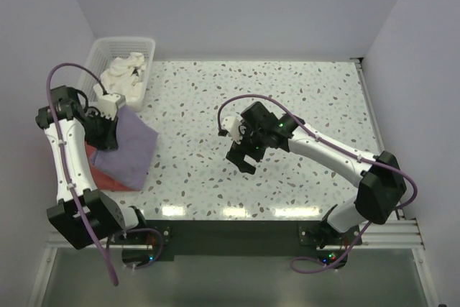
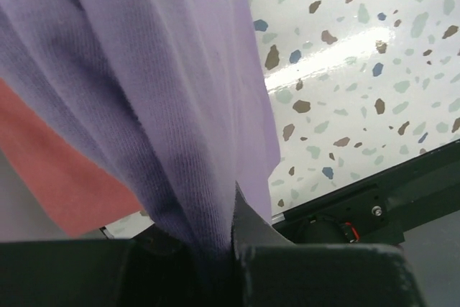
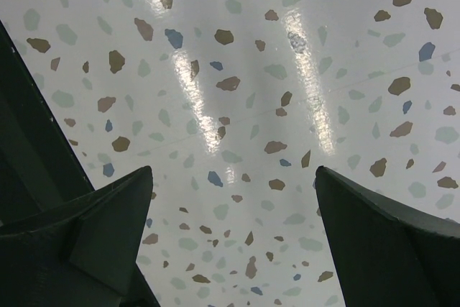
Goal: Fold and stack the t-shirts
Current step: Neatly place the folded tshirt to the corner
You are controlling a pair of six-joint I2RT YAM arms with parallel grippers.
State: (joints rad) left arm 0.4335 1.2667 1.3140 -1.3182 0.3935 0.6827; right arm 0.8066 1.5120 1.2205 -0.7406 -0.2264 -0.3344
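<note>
I will next move my left gripper down and to the left in the top view, over the red t-shirt's outer strip (image 2: 57, 167), since the purple cloth (image 2: 158, 106) leaves it bare.
A folded purple t-shirt (image 1: 129, 150) lies at the table's left side on top of a red t-shirt (image 1: 104, 175). My left gripper (image 1: 106, 134) is shut on the purple t-shirt's near-left edge; in the left wrist view the purple cloth (image 2: 158, 106) runs down into the closed jaws, and the red t-shirt (image 2: 50, 177) shows under it. My right gripper (image 1: 243, 156) is open and empty above the bare table middle; its fingers (image 3: 108, 228) stand wide apart over the speckled surface.
A white basket (image 1: 97, 59) at the back left holds crumpled white t-shirts (image 1: 123, 77). The speckled table (image 1: 302, 106) stretches to the right, with a rail along its right edge and a black front edge (image 2: 359, 199).
</note>
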